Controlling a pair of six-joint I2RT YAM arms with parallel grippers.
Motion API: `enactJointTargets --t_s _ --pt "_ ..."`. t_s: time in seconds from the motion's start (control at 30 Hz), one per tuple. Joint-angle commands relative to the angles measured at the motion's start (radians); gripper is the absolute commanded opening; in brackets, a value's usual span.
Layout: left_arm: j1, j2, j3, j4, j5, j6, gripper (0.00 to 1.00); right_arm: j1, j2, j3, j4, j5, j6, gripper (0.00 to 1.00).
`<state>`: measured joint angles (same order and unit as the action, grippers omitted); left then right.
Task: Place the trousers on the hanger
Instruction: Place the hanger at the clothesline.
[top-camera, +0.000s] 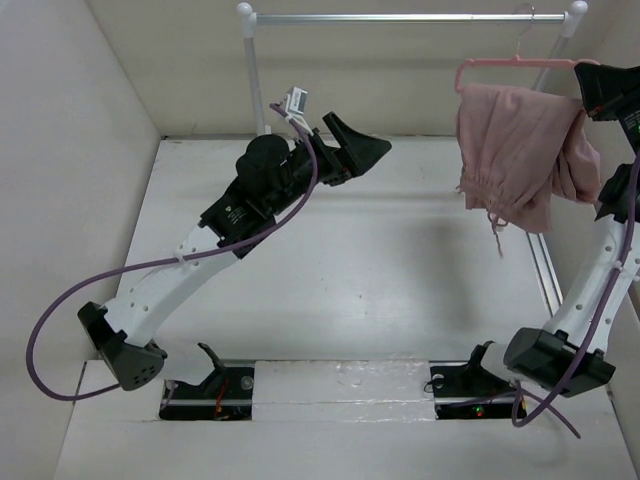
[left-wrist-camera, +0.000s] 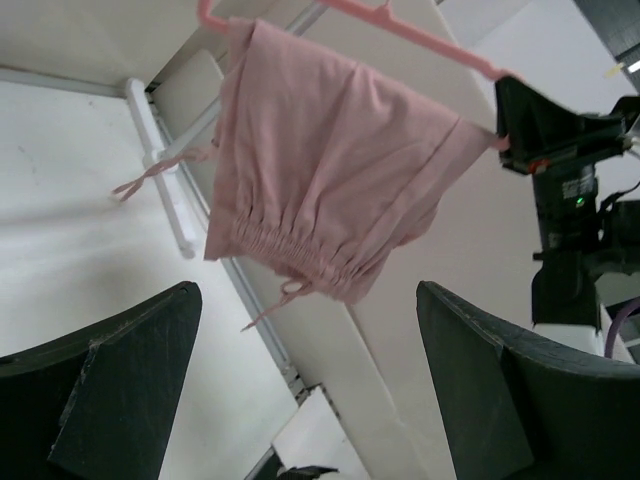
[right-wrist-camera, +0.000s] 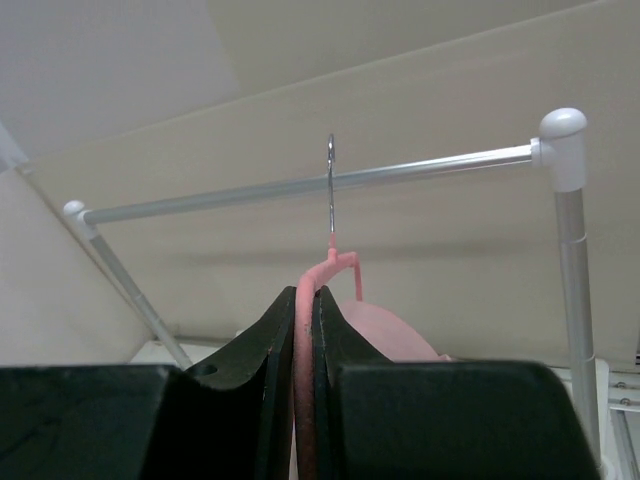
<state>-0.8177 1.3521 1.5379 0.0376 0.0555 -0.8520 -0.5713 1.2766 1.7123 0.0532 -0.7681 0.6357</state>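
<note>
My right gripper will next carry the hanger (top-camera: 505, 63) outward, because the rail end nearest to it is outward, then lower the hanger's hook, still above the rail, and then let go.
The dusty-pink trousers (top-camera: 520, 150) hang folded over the bar of the thin pink hanger (top-camera: 505, 63) at the back right, above the table. My right gripper (top-camera: 590, 85) is shut on the hanger's right end. In the right wrist view the hanger (right-wrist-camera: 305, 330) is pinched between the fingers of the right gripper (right-wrist-camera: 306, 300). Its metal hook (right-wrist-camera: 331, 190) reaches up to the rail; I cannot tell if it rests on it. My left gripper (top-camera: 365, 150) is open and empty at mid-table, facing the trousers (left-wrist-camera: 330, 170) from a distance.
The white-and-metal garment rail (top-camera: 410, 17) spans the back, with posts at left (top-camera: 252, 75) and right (top-camera: 572, 20). White walls close in the left, back and right sides. A metal track (top-camera: 545, 270) runs along the table's right edge.
</note>
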Motion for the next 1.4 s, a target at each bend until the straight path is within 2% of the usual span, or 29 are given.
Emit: enactJointTargets --t_s 0.0,0.3,0.53,0.93,1.17,1.37 --pt "0.009 -0.069 -0.051 -0.004 0.007 0.057 0.84 -0.013 0.030 0.085 0.073 0.050 0.010 0.00" --pt "0.009 -0.220 -0.202 -0.143 -0.032 0.137 0.84 -0.033 0.159 0.208 0.059 0.105 -0.022 0.00" --pt "0.009 -0.304 -0.372 -0.179 -0.039 0.111 0.83 -0.073 0.240 0.266 0.070 0.105 -0.019 0.00" --pt "0.009 -0.292 -0.397 -0.226 -0.045 0.128 0.82 -0.073 0.336 0.320 0.082 0.150 -0.033 0.00" --pt "0.009 -0.286 -0.406 -0.219 -0.042 0.114 0.82 -0.013 0.360 0.310 0.125 0.177 -0.039 0.00" --pt "0.009 -0.291 -0.433 -0.209 -0.039 0.100 0.81 0.050 0.357 0.287 0.088 0.217 -0.108 0.00"
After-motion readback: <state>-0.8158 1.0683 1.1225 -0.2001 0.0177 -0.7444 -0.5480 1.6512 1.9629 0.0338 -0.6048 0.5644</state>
